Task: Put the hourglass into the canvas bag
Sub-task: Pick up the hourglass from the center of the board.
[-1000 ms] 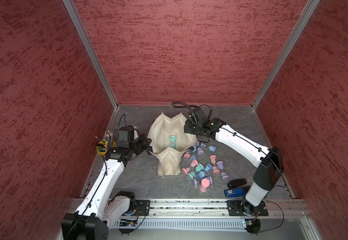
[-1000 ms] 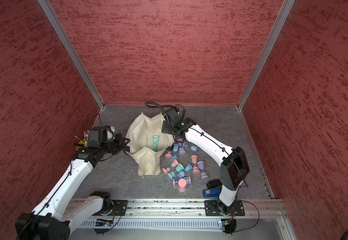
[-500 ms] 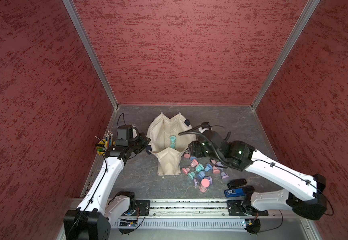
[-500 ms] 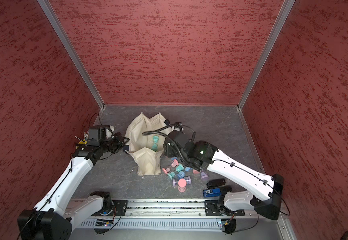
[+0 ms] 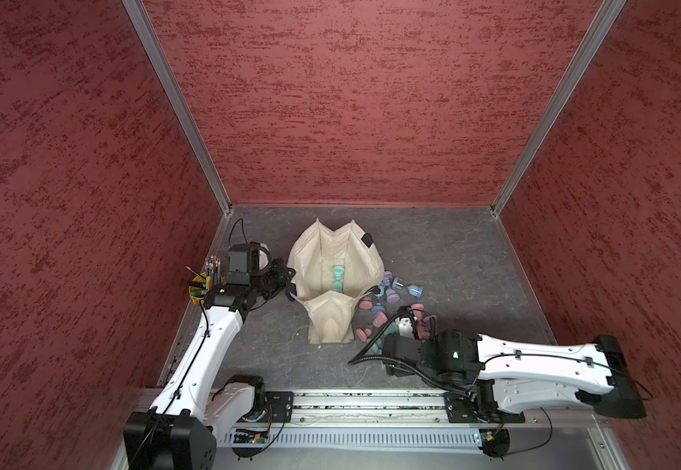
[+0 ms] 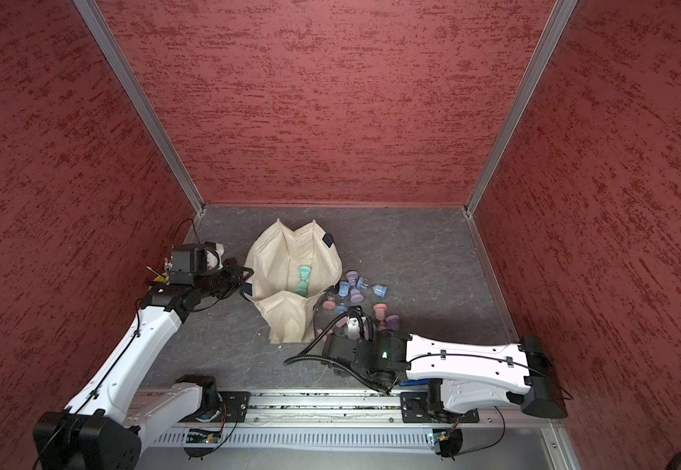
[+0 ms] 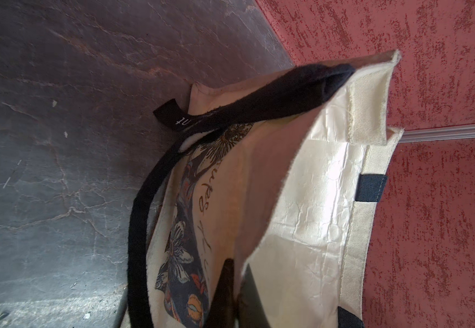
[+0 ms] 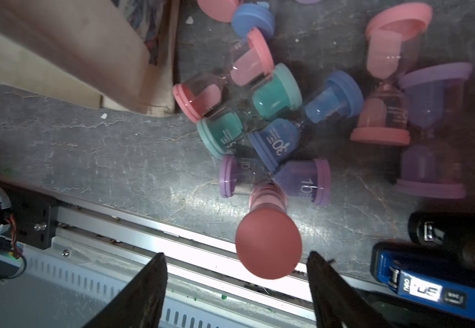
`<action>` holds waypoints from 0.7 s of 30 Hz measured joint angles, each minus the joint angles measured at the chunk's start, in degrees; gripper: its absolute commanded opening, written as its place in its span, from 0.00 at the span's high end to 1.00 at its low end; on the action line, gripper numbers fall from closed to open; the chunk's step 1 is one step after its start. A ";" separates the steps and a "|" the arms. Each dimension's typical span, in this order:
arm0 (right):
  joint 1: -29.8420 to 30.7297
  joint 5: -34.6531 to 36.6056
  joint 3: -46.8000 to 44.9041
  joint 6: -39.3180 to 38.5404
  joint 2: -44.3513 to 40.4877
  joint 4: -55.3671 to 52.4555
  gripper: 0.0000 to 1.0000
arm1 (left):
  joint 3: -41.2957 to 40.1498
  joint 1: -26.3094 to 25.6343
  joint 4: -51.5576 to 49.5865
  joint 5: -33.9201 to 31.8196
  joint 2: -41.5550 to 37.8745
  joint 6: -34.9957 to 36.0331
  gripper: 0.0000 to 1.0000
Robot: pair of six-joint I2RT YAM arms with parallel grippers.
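The upright pink hourglass's top cap (image 8: 268, 241) is already below the gap between my open fingers. My right gripper needs to move down next, with its fingers going down on either side of the cap.
The cream canvas bag (image 5: 330, 321) (image 6: 286, 321) lies open on the grey floor, and a teal hourglass (image 5: 338, 278) (image 6: 303, 280) rests inside it. My left gripper (image 7: 237, 272) (image 5: 286, 280) is shut on the canvas bag (image 7: 316, 198) at its rim, beside a dark strap handle (image 7: 139, 227). Loose hourglasses (image 5: 391, 293) (image 8: 276, 96) in pink, blue, teal and purple are scattered right of the bag. My right gripper (image 8: 236, 255) hangs open above the front of this pile. An upright pink hourglass (image 8: 269, 247) stands below its gap, untouched. In both top views the right wrist (image 5: 432, 354) hides those jaws.
A yellow pencil cup (image 5: 202, 285) stands by the left wall behind my left arm. A blue stapler (image 8: 418, 281) and a black device (image 8: 452, 233) lie near the front edge, right of the pink hourglass. The metal base rail (image 5: 371, 403) runs along the front.
My right arm has swung back from over the bag's mouth to the front of the hourglass pile, and its jaws have spread wider. The left arm has not moved.
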 measured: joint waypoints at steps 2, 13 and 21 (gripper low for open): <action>-0.02 0.00 -0.50 1.20 -0.20 -0.15 0.20 | 0.07 0.00 -0.11 0.15 0.04 0.11 1.00; -2.36 -0.09 -4.26 2.97 2.14 2.43 0.27 | 0.48 0.00 -0.42 0.92 0.28 0.24 1.00; -3.78 -0.13 -4.35 2.25 5.70 6.23 0.37 | 0.48 0.00 -0.42 1.14 0.28 0.72 1.00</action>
